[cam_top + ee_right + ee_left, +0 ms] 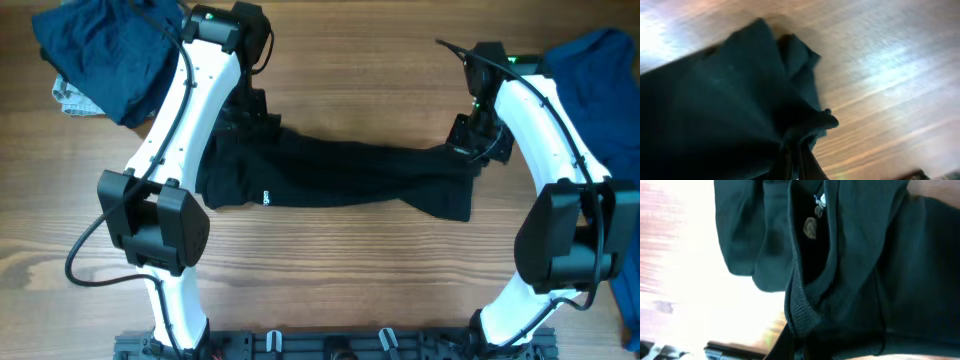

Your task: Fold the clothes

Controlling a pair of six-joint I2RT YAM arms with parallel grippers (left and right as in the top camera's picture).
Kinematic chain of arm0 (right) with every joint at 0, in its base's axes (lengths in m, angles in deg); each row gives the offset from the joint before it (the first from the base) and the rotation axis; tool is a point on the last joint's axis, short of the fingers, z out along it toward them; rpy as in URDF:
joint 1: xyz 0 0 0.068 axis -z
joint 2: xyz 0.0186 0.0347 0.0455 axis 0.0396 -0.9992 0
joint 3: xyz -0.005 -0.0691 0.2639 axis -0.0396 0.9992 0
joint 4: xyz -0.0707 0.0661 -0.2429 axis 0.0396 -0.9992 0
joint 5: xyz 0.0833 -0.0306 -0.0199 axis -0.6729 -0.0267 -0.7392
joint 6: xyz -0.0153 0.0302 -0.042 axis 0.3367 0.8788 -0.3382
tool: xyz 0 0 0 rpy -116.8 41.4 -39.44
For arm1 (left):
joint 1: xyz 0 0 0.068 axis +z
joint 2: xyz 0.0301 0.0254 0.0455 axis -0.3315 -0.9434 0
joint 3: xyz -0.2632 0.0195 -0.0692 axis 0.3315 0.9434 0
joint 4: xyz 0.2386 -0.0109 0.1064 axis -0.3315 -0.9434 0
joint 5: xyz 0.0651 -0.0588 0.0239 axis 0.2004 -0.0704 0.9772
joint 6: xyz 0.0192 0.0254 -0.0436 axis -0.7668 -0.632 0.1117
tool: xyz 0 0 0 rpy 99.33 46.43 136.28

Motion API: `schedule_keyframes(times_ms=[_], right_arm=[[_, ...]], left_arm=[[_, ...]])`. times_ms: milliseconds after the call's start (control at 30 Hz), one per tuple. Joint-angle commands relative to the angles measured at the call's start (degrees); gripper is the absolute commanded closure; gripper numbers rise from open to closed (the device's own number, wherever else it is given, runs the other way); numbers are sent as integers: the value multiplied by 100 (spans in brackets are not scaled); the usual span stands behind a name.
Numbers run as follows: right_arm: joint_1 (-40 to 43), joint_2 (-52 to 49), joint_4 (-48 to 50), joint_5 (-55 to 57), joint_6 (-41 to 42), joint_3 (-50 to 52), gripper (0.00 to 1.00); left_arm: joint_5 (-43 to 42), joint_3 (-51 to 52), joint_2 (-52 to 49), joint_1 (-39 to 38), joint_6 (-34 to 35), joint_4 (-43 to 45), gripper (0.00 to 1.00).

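Note:
The left gripper moves down and releases the fabric next, since the table lies below the pinched hem.
A black shirt-like garment (345, 175) is stretched across the middle of the wooden table, a tiny white label (266, 197) near its front left. My left gripper (243, 122) is shut on the garment's left end; in the left wrist view the ribbed hem (800, 305) and dark folds (900, 270) fill much of the frame, with bare table at the left. At the right end my right gripper (470, 142) is shut on the garment; in the right wrist view its fingers (805, 162) pinch bunched black fabric (730, 100).
A dark navy garment (105, 50) lies heaped at the back left over a pale patterned cloth (68, 97). A royal blue garment (605, 80) lies along the right edge. Bare wood (350, 70) shows behind the black garment and in front of it.

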Motion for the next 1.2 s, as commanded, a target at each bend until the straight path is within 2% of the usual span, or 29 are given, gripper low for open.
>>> schedule_keyframes(times_ms=[0, 200, 433, 533, 633, 700, 800, 833, 933, 1000, 1033, 1100, 1133, 1167], right_arm=[[26, 133, -168, 525, 216, -87, 96], [24, 133, -225, 516, 216, -87, 96], [24, 133, -258, 389, 179, -85, 96], [24, 133, -264, 39, -280, -85, 96], [24, 133, -243, 7, -306, -85, 96], [26, 133, -234, 7, -306, -85, 96], [24, 133, -205, 4, -304, -85, 92], [24, 133, -177, 4, -304, -85, 90], [24, 133, -50, -164, -363, -85, 74], [24, 133, 116, -529, -498, -85, 72], [24, 133, 245, -787, -636, -85, 72], [24, 133, 446, -1178, -813, -85, 65], [24, 133, 531, -1322, -839, -85, 59], [24, 133, 673, -1412, -835, -85, 46]], left_arm=[[101, 39, 149, 37, 96, -131, 96], [101, 487, 149, 37, 96, -129, 93], [103, 811, 149, 37, 96, -131, 96], [103, 833, 149, 37, 94, -131, 92], [103, 833, 149, 37, 94, -131, 82], [101, 833, 149, 37, 94, -131, 72], [101, 833, 149, 26, 94, -131, 44], [103, 833, 149, 26, 92, -131, 42], [151, 831, 149, 28, 92, -120, 44], [210, 831, 151, 26, 92, 20, 53], [205, 831, 151, 26, 92, 129, 62], [140, 831, 151, 24, 94, 358, 65], [-15, 831, 151, 20, 94, 492, 69], [-511, 831, 151, 15, 87, 726, 70]])
